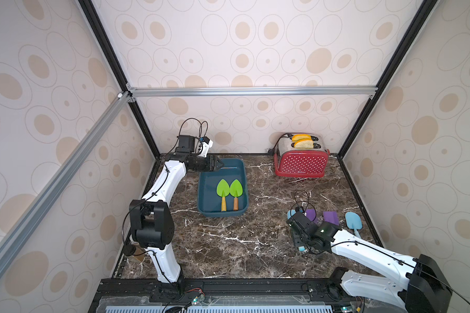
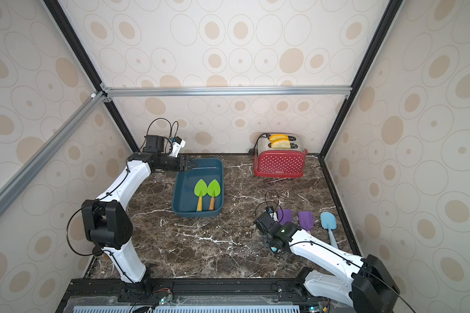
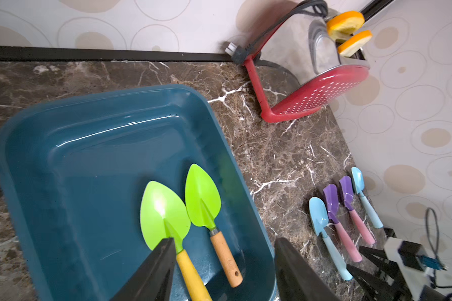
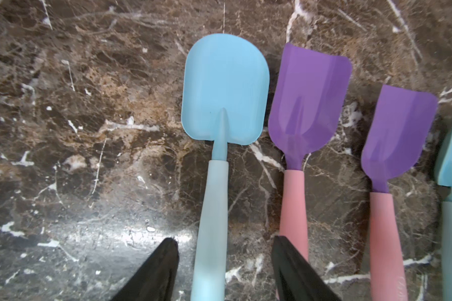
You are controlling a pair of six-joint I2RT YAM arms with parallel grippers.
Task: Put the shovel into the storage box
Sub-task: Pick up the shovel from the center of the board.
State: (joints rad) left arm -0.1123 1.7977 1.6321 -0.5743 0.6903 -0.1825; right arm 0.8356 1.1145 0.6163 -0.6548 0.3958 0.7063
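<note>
The light blue shovel's handle (image 4: 213, 215) already runs between my open fingers, so I should lower my right gripper onto it next, toward the shovel's blade end, and close.
The dark teal storage box (image 1: 219, 214) lies at the back left of the marble table. Two green shovels (image 1: 222, 187) (image 1: 236, 187) with wooden handles lie side by side inside it. My left gripper (image 1: 219, 164) hovers open and empty over the box's far left corner; in the left wrist view (image 3: 225, 238) both green shovels lie below it. Four more shovels lie in a row at the front right. My right gripper (image 4: 223, 238) is open, its jaws on either side of the handle of a light blue shovel (image 4: 225, 91), not closed on it.
Beside the light blue shovel lie two purple shovels (image 4: 308, 104) (image 4: 399, 130) with pink handles, then another light blue one (image 1: 353, 220) near the right wall. A red polka-dot toaster (image 1: 300, 162) holding bread slices stands at the back right, its cord behind it.
</note>
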